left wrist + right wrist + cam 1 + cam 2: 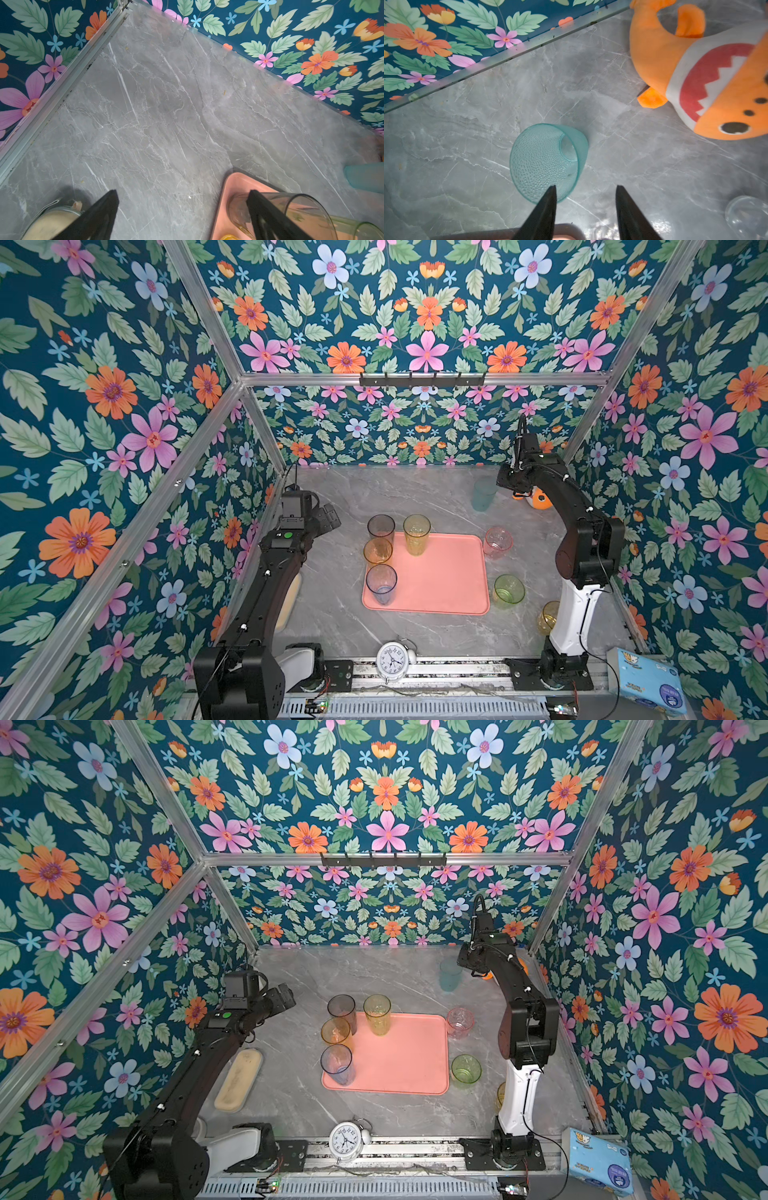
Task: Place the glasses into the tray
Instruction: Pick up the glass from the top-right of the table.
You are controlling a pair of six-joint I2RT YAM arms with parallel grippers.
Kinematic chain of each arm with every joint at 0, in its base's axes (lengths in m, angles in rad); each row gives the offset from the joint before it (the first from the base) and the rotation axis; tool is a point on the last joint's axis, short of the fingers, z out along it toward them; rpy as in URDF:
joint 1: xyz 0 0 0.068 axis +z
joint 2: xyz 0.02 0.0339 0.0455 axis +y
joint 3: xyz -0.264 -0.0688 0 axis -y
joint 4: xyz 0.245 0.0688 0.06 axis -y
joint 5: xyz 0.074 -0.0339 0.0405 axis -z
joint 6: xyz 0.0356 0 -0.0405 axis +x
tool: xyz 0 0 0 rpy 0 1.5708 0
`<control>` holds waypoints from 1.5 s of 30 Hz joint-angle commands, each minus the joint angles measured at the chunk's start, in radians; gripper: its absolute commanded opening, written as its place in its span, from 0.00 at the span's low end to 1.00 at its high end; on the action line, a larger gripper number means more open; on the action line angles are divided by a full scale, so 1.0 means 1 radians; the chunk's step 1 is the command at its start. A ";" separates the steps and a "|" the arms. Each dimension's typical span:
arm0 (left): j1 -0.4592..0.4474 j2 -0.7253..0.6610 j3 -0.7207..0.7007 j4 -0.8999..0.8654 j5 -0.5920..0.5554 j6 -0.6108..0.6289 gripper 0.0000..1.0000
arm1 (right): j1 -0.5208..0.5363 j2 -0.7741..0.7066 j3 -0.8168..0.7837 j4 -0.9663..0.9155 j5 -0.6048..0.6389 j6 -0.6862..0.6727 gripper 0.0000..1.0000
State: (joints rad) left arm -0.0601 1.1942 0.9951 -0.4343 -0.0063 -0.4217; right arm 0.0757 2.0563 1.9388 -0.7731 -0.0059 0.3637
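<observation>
The teal glass's rim facing the shark lies below and beside the right gripper's fingers, so the right gripper should move down and across next to close on it.
The salmon-pink tray [440,580] lies mid-table. Along its left side stand a grey glass [380,529], an amber glass [377,551] and a blue glass [381,583]; a yellow glass [417,533] stands at its far edge. Off the tray, to its right, are a pink glass [497,542], a green glass [508,590] and a yellow glass [547,616] half hidden by the right arm. A teal glass [546,160] stands near the back wall. My right gripper [586,187] hovers open beside it, holding nothing. My left gripper [182,194] is wide open over bare table, left of the grey glass [291,209].
An orange plush shark [695,72] lies in the back right corner. A cream oblong zipped case [239,1079] sits by the left arm. An alarm clock [392,659] stands at the front edge, and a blue tissue pack [646,680] at the front right.
</observation>
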 commanded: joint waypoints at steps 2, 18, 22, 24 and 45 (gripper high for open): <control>0.003 0.014 0.012 0.006 -0.032 -0.020 1.00 | -0.002 0.047 0.050 -0.016 -0.022 0.006 0.48; 0.008 0.025 0.017 0.000 -0.023 -0.031 1.00 | -0.003 0.133 0.123 -0.055 -0.025 0.000 0.45; 0.008 0.020 0.014 0.003 -0.017 -0.031 1.00 | -0.003 0.142 0.116 -0.058 -0.026 0.000 0.43; 0.008 0.021 0.013 0.003 -0.014 -0.028 1.00 | -0.003 0.148 0.117 -0.060 -0.026 0.000 0.41; 0.009 -0.004 -0.003 0.000 0.003 -0.025 0.99 | -0.003 0.176 0.131 -0.072 -0.034 -0.004 0.18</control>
State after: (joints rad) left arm -0.0532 1.1961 0.9955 -0.4355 -0.0006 -0.4450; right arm 0.0723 2.2299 2.0617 -0.8223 -0.0418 0.3634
